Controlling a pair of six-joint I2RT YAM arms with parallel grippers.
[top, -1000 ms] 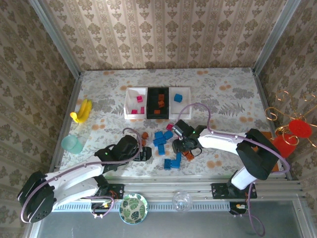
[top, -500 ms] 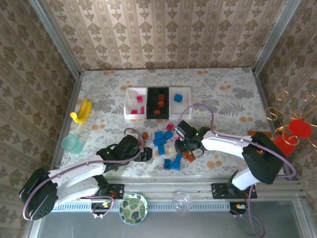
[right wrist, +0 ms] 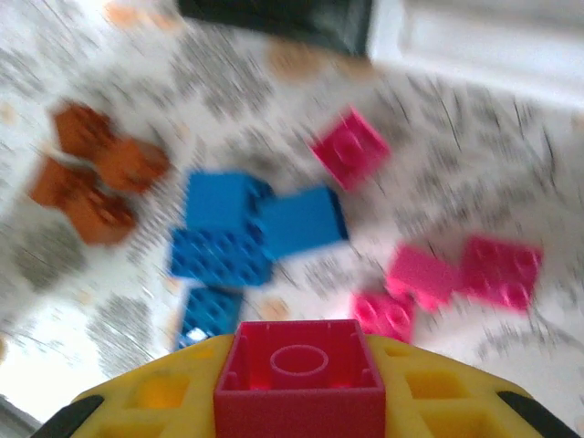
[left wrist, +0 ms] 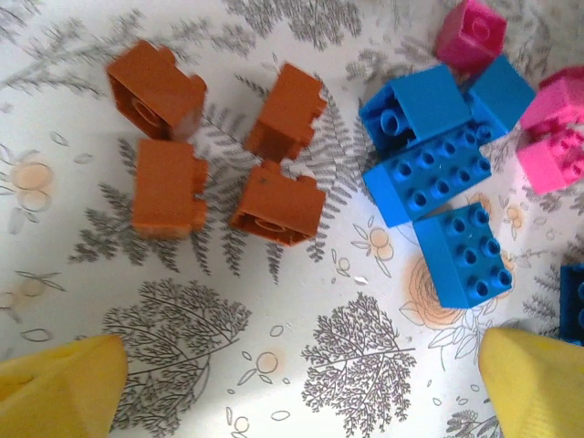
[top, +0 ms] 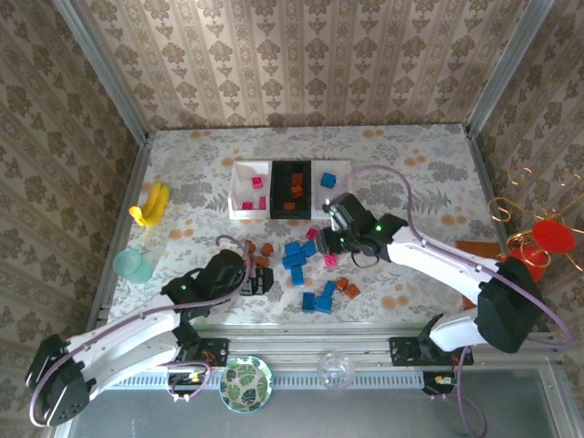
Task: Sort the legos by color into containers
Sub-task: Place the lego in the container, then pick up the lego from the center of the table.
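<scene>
My right gripper carries the magenta-pink lego outward and across the black tray to over the white tray with pink bricks next, since that tray holds its color.
My right gripper is shut on a magenta-pink lego and hangs above the loose pile, just in front of the containers. Below it lie blue legos, pink legos and orange-brown legos. The left white tray holds pink bricks, the black tray holds orange-brown ones, and the right white tray holds a blue one. My left gripper is open with nothing between its yellow fingertips, low over the table near several orange-brown legos.
A yellow banana and a teal cup sit at the left edge. A leaf-patterned plate and a clear round object lie on the near rail. A red object on a wire stand is at the right.
My right gripper closed on a pink lego in the pile, lifted it and carried it toward the trays. The left arm drew back slightly to the left, still open.
</scene>
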